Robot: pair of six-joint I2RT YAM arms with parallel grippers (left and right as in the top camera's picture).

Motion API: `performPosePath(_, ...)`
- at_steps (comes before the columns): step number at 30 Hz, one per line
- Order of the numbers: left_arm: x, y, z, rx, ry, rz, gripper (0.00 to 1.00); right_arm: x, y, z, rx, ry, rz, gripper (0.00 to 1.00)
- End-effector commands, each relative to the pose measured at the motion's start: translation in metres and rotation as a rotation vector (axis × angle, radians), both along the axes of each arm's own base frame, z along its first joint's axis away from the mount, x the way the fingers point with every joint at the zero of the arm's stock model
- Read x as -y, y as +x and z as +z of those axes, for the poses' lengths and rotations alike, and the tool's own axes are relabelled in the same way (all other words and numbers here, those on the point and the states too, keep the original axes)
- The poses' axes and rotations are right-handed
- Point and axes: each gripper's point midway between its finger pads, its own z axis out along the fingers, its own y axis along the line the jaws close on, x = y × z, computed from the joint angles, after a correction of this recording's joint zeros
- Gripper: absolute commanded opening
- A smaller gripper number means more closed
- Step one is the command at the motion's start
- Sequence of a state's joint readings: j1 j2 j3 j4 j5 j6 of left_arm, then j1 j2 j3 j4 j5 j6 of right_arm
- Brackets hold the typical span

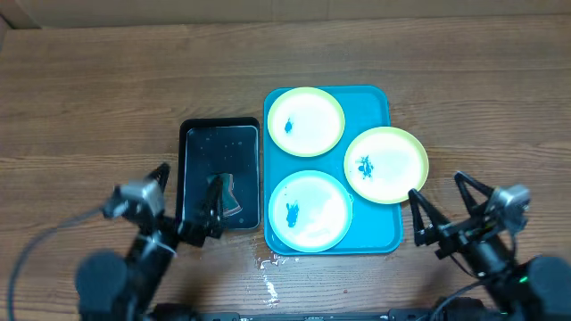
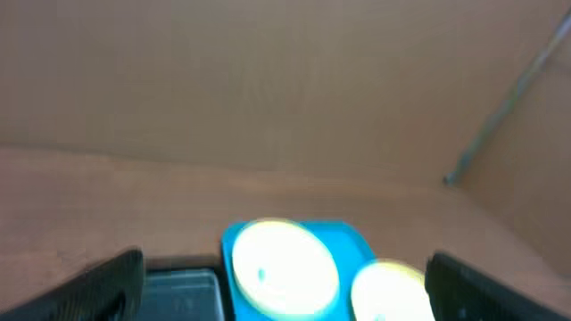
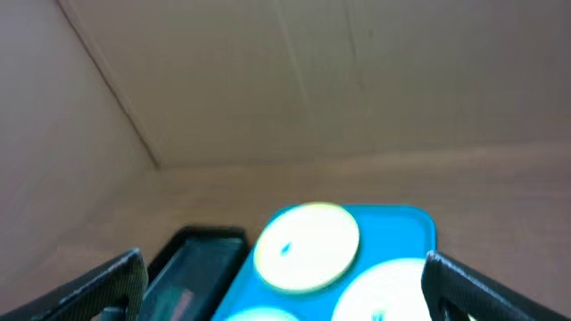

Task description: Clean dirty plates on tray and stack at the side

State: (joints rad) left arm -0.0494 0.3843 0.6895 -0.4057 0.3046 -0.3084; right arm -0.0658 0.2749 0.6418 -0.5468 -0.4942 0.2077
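Observation:
I should move my right gripper to the left in the overhead view, tilt it down and lower it onto the near plate's closest rim (image 1: 350, 219), because the bare tray there leaves room for the fingers.
The turquoise tray (image 1: 373, 100) lies mid-table with three plates. One plate (image 1: 305, 121) is at its far left, one (image 1: 310, 210) at its near left, and one (image 1: 386, 164) overlaps its right rim. Each has a small blue smear. My left gripper (image 1: 186, 192) is open and empty, near the front of the black tray, left of the turquoise tray. My right gripper (image 1: 442, 201) is open and empty, just right of the turquoise tray's near right corner. The left wrist view shows the tray (image 2: 352, 239) and the far plate (image 2: 284, 272). The right wrist view shows the tray (image 3: 406, 225) and that plate (image 3: 306, 245).
A black tray (image 1: 219, 143) holding water and a sponge (image 1: 230, 198) stands left of the turquoise tray. Water drops (image 1: 268, 267) lie on the wooden table in front of the trays. A cardboard wall stands behind the table.

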Motion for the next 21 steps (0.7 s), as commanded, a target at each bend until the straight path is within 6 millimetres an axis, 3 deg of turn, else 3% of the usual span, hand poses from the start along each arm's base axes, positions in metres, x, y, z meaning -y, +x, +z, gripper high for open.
performPosePath(1,0.018,0.015,0.021,-0.147,0.065,-0.124,1.00,0.000,0.011,0.018,-0.179,-0.023,0.015,1.00)
performPosePath(5,0.020,0.030,0.022,-0.431,0.064,-0.145,1.00,0.001,0.026,-0.006,-0.549,-0.023,0.035,1.00)
performPosePath(7,0.020,0.035,0.018,-0.500,0.085,-0.157,1.00,0.000,0.037,-0.014,-0.640,-0.001,0.045,1.00)
performPosePath(12,0.031,0.038,-0.003,-0.659,0.029,-0.219,1.00,-0.025,0.051,-0.035,-0.800,0.118,0.211,1.00)
performPosePath(17,0.030,0.031,-0.036,-0.821,0.058,-0.239,1.00,-0.036,0.042,-0.107,-1.069,-0.045,0.190,0.89)
performPosePath(21,0.007,0.029,-0.052,-0.882,0.141,-0.120,1.00,-0.048,0.019,-0.167,-1.220,-0.176,0.056,0.88)
